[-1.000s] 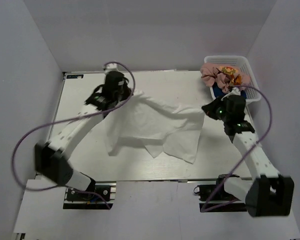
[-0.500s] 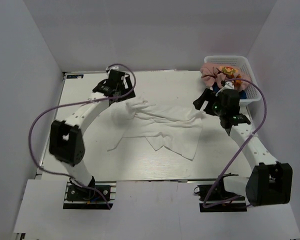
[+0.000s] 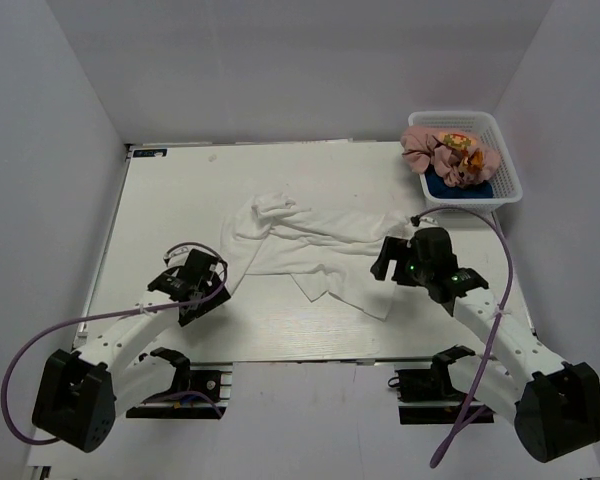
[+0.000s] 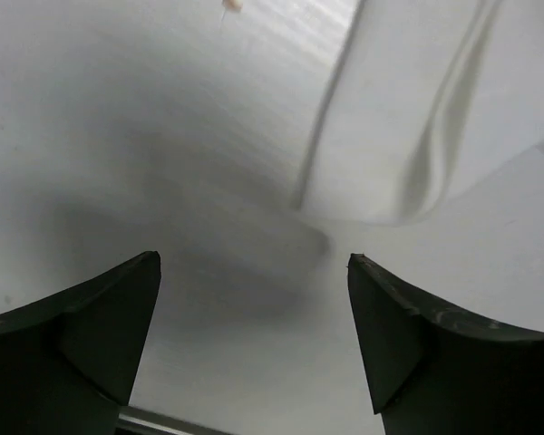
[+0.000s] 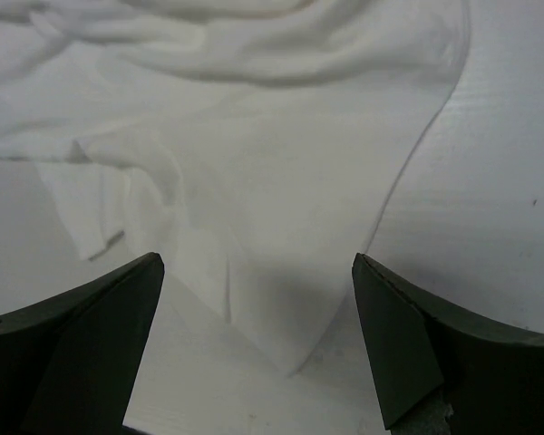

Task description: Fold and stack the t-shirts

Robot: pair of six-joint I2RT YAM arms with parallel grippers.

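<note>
The right gripper moves down and back onto the pointed near corner (image 3: 384, 314) of the white t-shirt (image 3: 315, 245) next, because that corner juts out over bare table.
The white t-shirt (image 3: 315, 245) lies rumpled and partly spread in the middle of the table, free of both grippers. My left gripper (image 3: 217, 280) is open, low over bare table just left of the shirt's lower left corner. In the left wrist view that gripper (image 4: 254, 258) holds nothing, and a shirt edge (image 4: 435, 109) lies ahead to the right. My right gripper (image 3: 382, 262) is open at the shirt's right hem. In the right wrist view it (image 5: 257, 258) hovers over a pointed corner of the white shirt (image 5: 254, 136). The pink t-shirt (image 3: 430, 150) and the navy blue one (image 3: 450, 187) lie bunched in the basket.
A white mesh basket (image 3: 508, 172) stands at the table's far right corner, against the right wall. White walls enclose the table on the left, back and right. Purple cables loop from both arms near the front edge.
Both grippers opened and let go of the white t-shirt, which dropped from a stretched hold into a rumpled heap. Both arms drew back toward the near edge.
</note>
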